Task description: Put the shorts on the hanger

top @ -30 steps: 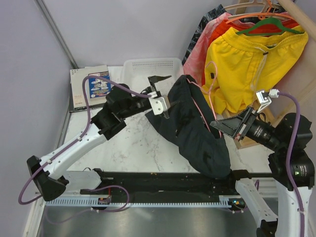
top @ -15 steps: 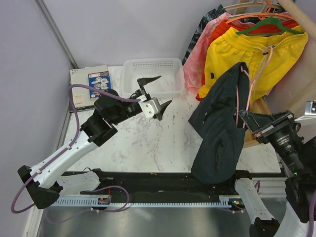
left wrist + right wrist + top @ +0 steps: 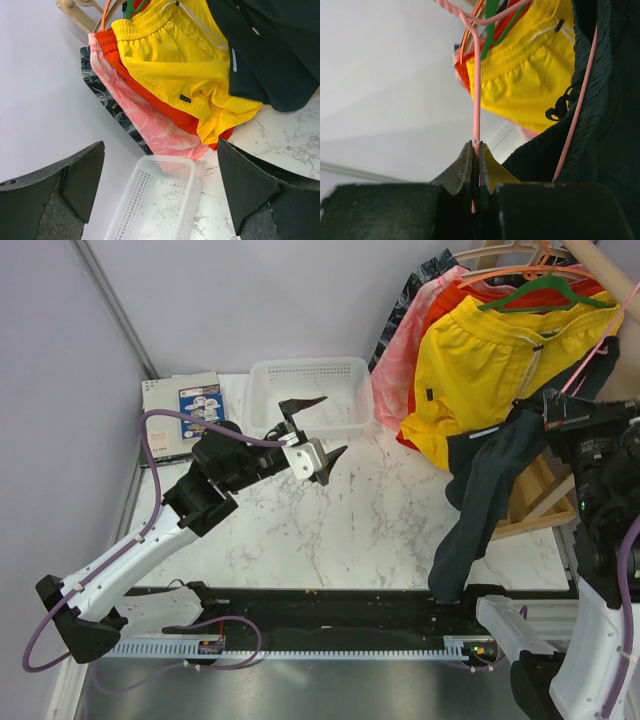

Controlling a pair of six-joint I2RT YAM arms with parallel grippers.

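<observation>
The robot's right gripper will next move outward and bring the pink hanger onto the wooden rod (image 3: 610, 273) beside the green hanger to let go of the shorts, since that part of the wooden rod is bare.
The dark shorts (image 3: 478, 502) hang draped over the pale-pink hanger (image 3: 592, 352) at the right side of the table, their lower end trailing down to the front edge. My right gripper (image 3: 556, 406) is raised beside the clothes rack. In the right wrist view the right gripper (image 3: 476, 146) is shut on the hanger's thin pink rod (image 3: 476, 85), with the shorts (image 3: 607, 125) to its right. Over the marble tabletop by the basket, my left gripper (image 3: 312, 432) stands open and holds nothing. In the left wrist view the left gripper (image 3: 159, 186) is open and the shorts (image 3: 272, 55) show at the upper right.
A white basket (image 3: 262, 390) stands at the back of the table, with a box (image 3: 180, 412) to its left. Yellow shorts (image 3: 500, 360) on a green hanger (image 3: 545, 290), orange hangers and pink and orange clothes hang at the back right over a wooden stand (image 3: 530, 508).
My right arm has swung right and upward, carrying the hanger and shorts from the table's middle to the rack. My left gripper came off the shorts and drew back left, then stayed still.
</observation>
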